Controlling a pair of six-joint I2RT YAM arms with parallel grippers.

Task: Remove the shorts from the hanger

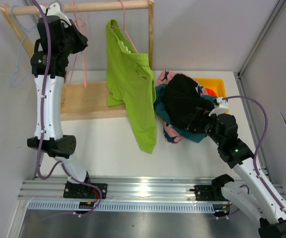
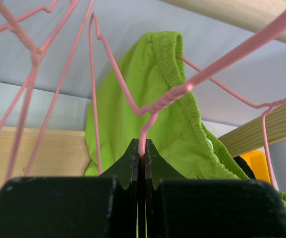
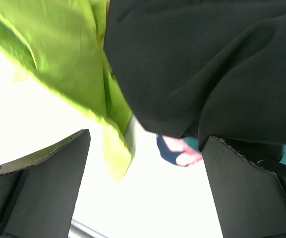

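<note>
Next, my left gripper shifts along the rod (image 1: 103,6), away from the shorts toward the blue hanger, and opens, since the pink hanger I hold is bare.
The lime green shorts (image 1: 130,89) hang from a pink hanger (image 1: 124,25) on the wooden rod (image 1: 103,6); they also show in the left wrist view (image 2: 133,104). My left gripper (image 1: 82,42) is raised left of them, shut on a pink hanger wire (image 2: 143,134) between its fingertips (image 2: 143,148). A pile lies at the right: black shorts (image 1: 182,101), teal shorts (image 1: 195,135), pink-and-navy shorts (image 1: 171,133). A bit of orange (image 1: 209,91) shows behind it. My right gripper (image 1: 200,120) is open and empty (image 3: 145,183) just above the black shorts (image 3: 207,64).
A wooden rack stands on a wooden base (image 1: 85,99) at the back left. Empty pink hangers (image 1: 85,59) and a blue hanger (image 1: 20,64) hang on it. A yellow bin (image 1: 217,85) sits behind the pile. Walls close in on the left and right.
</note>
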